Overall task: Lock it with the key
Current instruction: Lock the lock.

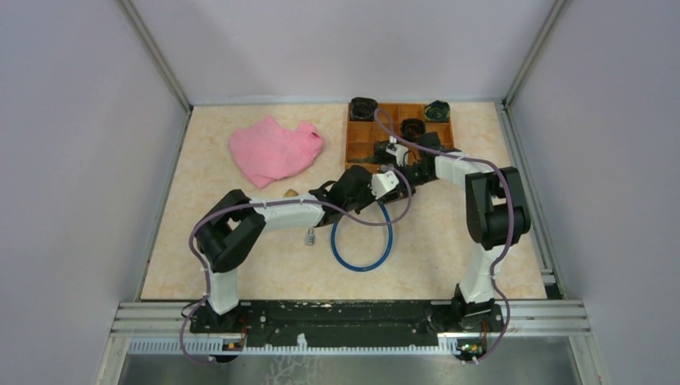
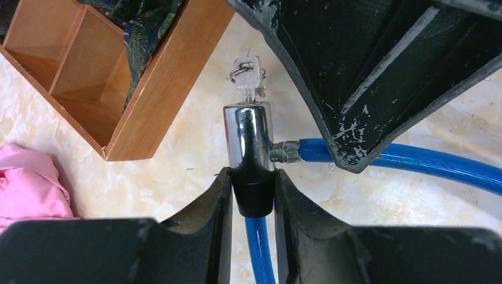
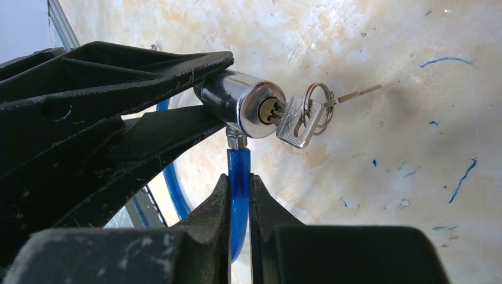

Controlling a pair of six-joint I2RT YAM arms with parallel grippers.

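Since the metal tip sits in the cylinder's side, I will raise my right gripper a little and open it, releasing the blue cable beside that tip.
A blue cable lock has a chrome cylinder held above the table, with a silver key on a ring stuck in its end face. My left gripper is shut on the black collar at the cylinder's other end. In the right wrist view the key sits in the keyhole of the cylinder. My right gripper is shut on the blue cable, just below the metal tip that enters the cylinder's side. The cable's loop lies on the table.
A wooden compartment tray with dark rolled items stands at the back, just beyond both grippers. A pink cloth lies at the back left. A small metal padlock and a small brown piece lie near the left arm.
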